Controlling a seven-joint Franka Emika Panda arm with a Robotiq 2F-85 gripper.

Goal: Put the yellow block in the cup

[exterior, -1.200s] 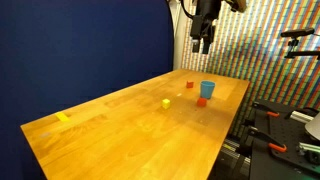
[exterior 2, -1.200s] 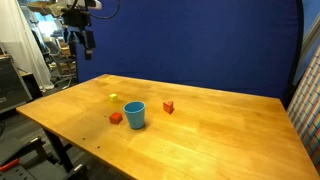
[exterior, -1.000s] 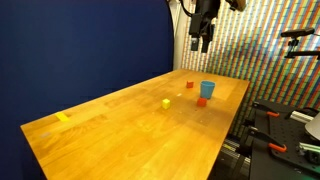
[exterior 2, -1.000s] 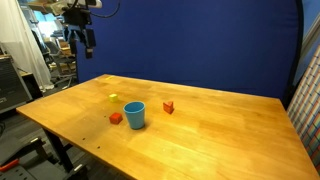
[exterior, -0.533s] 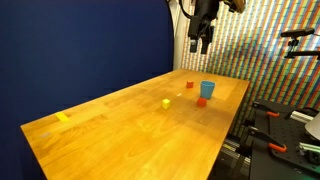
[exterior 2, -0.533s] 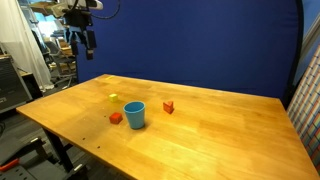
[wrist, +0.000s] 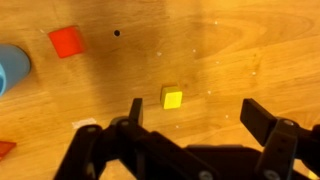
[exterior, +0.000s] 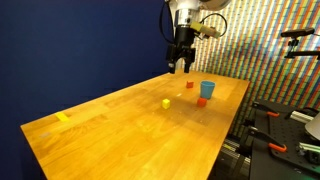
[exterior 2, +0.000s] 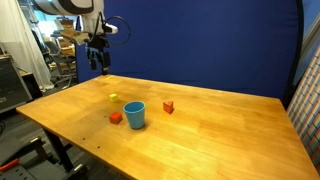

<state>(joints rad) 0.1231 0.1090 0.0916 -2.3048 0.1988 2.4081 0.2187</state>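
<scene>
Next, my gripper moves down to the yellow block well below, turning as it sinks, and brings its open fingers to either side of the yellow block (exterior: 166, 102) (wrist: 172, 98).
The yellow block (exterior: 166, 102) is a tiny cube on the wooden table; it also shows in the other exterior view (exterior 2: 113, 97) and in the wrist view (wrist: 172, 98). The light-blue cup (exterior: 207, 90) stands upright near the table edge, seen too in the exterior view (exterior 2: 134, 114) and at the wrist view's left edge (wrist: 12, 68). My gripper (exterior: 181, 66) hangs high above the table, open and empty, in both exterior views (exterior 2: 101, 66). In the wrist view the gripper (wrist: 195, 117) has its jaws wide apart, the block just above and left of the gap.
A red block (exterior: 190, 86) lies beyond the cup, also in the wrist view (wrist: 66, 41). An orange block (exterior: 201, 102) sits beside the cup. A flat yellow patch (exterior: 63, 117) lies far off. Equipment stands past the table edge (exterior: 285, 120).
The arm has moved down and out over the table, away from its high position at the table's end, toward the yellow block. The blocks and cup have not moved.
</scene>
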